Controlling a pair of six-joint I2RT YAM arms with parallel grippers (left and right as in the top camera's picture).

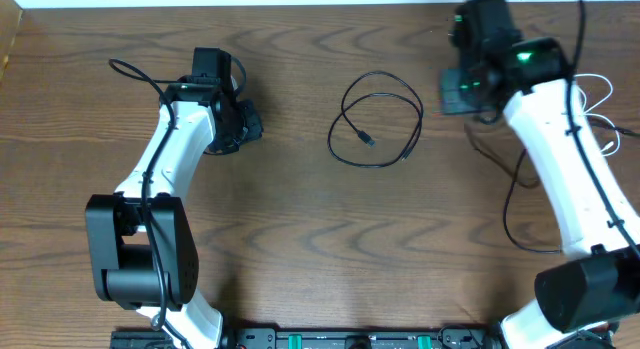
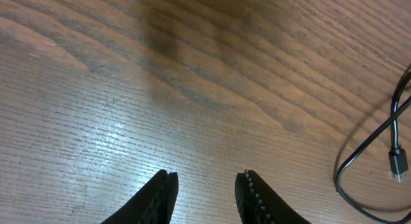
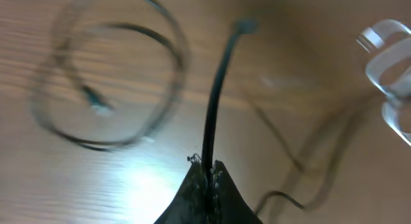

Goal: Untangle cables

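Observation:
I will next lower my right gripper and move it to the right in the overhead view, toward the white cable, because the loose coil is at the middle of the table.
One black cable lies in a loose coil at the table's middle, its plug end inside the loop; its edge shows in the left wrist view. My right gripper hangs at the back right, shut on a second black cable, which rises out of the jaws and trails down the table. A white cable lies bunched at the far right. My left gripper is left of the coil, open with bare wood between its fingers.
A thicker black cord loops from the left arm at the back left. The wooden table's far edge runs along the top. Both arm bases stand at the front edge, with a black rail between them.

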